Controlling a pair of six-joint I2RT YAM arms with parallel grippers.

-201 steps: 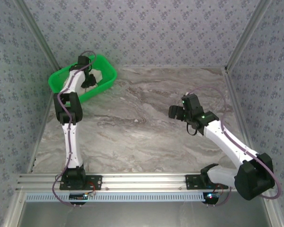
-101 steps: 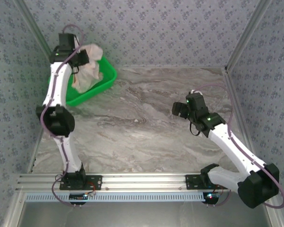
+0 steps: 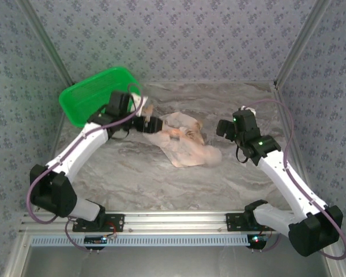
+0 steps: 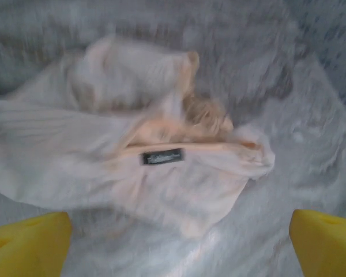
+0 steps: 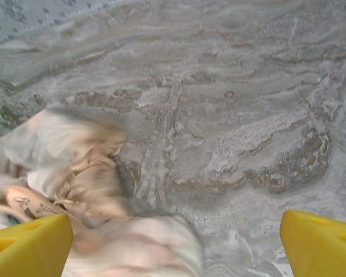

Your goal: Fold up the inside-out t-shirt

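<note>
The end of the t-shirt's neckline beside the small black label is the next place for my left gripper. It will move down onto that end and close there.
The t-shirt [image 3: 184,144] lies crumpled in the middle of the marble table, mostly its pale cream side up with some peach folds. In the left wrist view the t-shirt [image 4: 132,167] is blurred, and a small black label [image 4: 161,156] sits at its neckline. My left gripper [image 3: 151,124] hovers at the shirt's left end, open, its yellow fingertips [image 4: 29,242] wide apart with nothing between them. My right gripper [image 3: 224,128] is open just right of the cloth. In the right wrist view the t-shirt [image 5: 92,190] lies at the lower left, beside the gripper [image 5: 174,245].
A green plastic basket [image 3: 86,98] stands at the back left corner, behind my left arm. Patterned walls close in the table [image 3: 132,173] on three sides. Bare marble lies in front of the shirt and to its right.
My left arm swung the t-shirt out of the green basket to the table's middle and let it go. The right gripper shifted slightly toward the back.
</note>
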